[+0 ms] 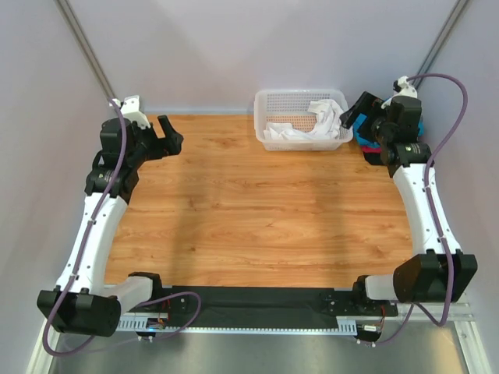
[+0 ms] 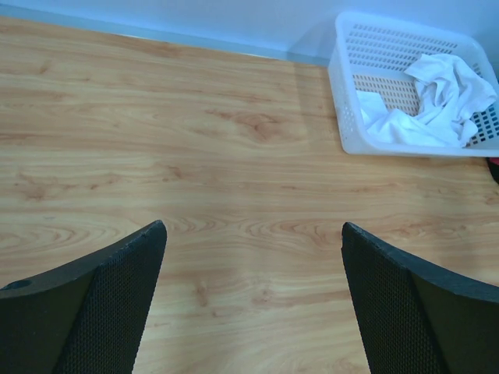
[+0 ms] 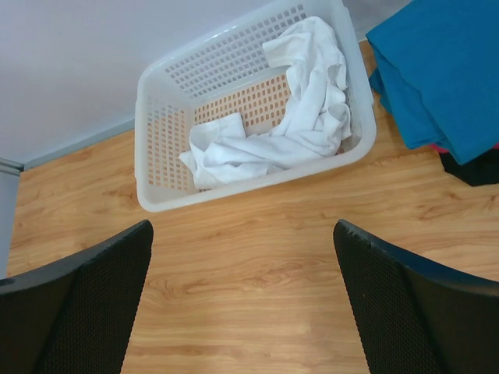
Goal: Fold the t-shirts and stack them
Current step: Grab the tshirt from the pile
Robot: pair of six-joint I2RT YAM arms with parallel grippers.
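The white t-shirt (image 1: 312,125) is bunched up at the basket's end by the stack. I need to move my right gripper over the basket's rim and down onto that bunched part of the t-shirt.
A crumpled white t-shirt (image 1: 312,125) lies inside the white mesh basket (image 1: 265,100) at the back of the table; it also shows in the left wrist view (image 2: 437,105) and the right wrist view (image 3: 296,117). A stack of folded t-shirts with teal-blue on top (image 3: 437,70) sits right of the basket, with red and black edges below; it is mostly hidden behind my right arm in the top view (image 1: 360,134). My left gripper (image 1: 173,139) is open and empty above the table's back left. My right gripper (image 1: 360,111) is open and empty, raised near the basket's right end.
The basket rim shows in the left wrist view (image 2: 343,101) and right wrist view (image 3: 144,140). The wooden tabletop (image 1: 257,210) spreads between the arms. Grey walls stand close behind and at both sides.
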